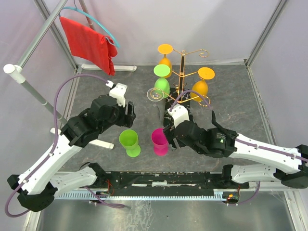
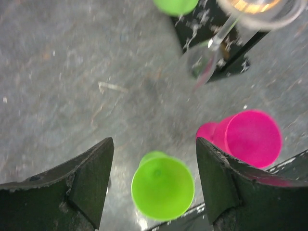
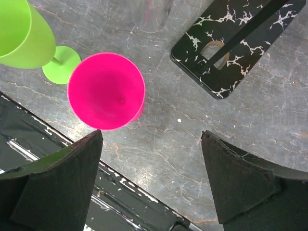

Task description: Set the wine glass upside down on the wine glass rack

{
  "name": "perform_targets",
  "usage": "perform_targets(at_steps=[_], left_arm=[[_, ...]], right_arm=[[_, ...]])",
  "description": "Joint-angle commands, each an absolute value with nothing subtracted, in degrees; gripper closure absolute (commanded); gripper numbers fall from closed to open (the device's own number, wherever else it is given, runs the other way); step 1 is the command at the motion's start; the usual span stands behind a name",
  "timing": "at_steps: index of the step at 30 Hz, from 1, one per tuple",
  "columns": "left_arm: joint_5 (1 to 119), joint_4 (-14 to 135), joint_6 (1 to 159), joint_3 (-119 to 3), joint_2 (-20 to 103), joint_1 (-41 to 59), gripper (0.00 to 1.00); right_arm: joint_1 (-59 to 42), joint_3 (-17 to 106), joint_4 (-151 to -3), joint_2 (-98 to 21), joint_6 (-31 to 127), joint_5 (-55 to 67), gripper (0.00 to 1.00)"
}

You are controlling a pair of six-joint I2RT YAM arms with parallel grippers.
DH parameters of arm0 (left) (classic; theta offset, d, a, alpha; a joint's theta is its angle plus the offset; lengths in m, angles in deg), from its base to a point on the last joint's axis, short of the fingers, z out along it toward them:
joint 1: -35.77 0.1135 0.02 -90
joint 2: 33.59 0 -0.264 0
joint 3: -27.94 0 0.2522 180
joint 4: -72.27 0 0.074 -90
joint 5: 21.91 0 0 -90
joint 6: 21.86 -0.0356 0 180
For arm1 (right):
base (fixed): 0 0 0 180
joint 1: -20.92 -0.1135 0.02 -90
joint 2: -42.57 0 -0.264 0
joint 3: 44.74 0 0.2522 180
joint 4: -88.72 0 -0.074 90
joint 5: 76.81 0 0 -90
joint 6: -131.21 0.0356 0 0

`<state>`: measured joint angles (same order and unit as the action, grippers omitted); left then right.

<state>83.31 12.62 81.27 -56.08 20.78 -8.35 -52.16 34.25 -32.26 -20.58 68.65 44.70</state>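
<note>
The green wine glass's rim point(image 1: 120, 138) point(image 2: 133, 190) is opposite the pink glass, which is close, and I will lower my left gripper and pull it back onto that rim next.
Two wine glasses stand upright on the grey table: a green wine glass point(image 1: 129, 142) point(image 2: 162, 187) point(image 3: 24, 33) and a pink one point(image 1: 160, 141) point(image 2: 250, 137) point(image 3: 106, 91) beside it. The gold wine glass rack point(image 1: 183, 72) stands behind them on its black marble base point(image 2: 216, 29) point(image 3: 231, 43). It carries orange, green and clear point(image 1: 155, 95) glasses upside down. My left gripper point(image 1: 129, 115) point(image 2: 154, 144) hovers open above the green glass, which shows between its fingers, untouched. My right gripper point(image 1: 169, 136) point(image 3: 151, 134) is open just right of the pink glass and holds nothing.
A red cloth point(image 1: 89, 43) hangs from a hanger on the white pipe frame point(image 1: 29, 82) at the back left. A black rail point(image 1: 163, 180) runs along the table's near edge, close in front of both upright glasses.
</note>
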Motion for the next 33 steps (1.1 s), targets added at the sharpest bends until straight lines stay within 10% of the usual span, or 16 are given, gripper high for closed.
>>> perform_targets(at_steps=[1,21,33], left_arm=[[85.80,-1.02,88.45,-55.78,18.02,-8.42,0.24],[83.64,-4.83,92.05,-42.60,20.96,-8.44,0.27],[82.17,-1.22,91.44,-41.50,19.53,-8.32,0.88]], right_arm=[[-52.47,38.06,-29.80,-20.58,70.21,46.54,0.09],[-52.42,36.76,-30.02,-18.59,70.72,46.78,0.09],[-52.44,37.11,-30.14,-18.73,70.49,46.68,0.16]])
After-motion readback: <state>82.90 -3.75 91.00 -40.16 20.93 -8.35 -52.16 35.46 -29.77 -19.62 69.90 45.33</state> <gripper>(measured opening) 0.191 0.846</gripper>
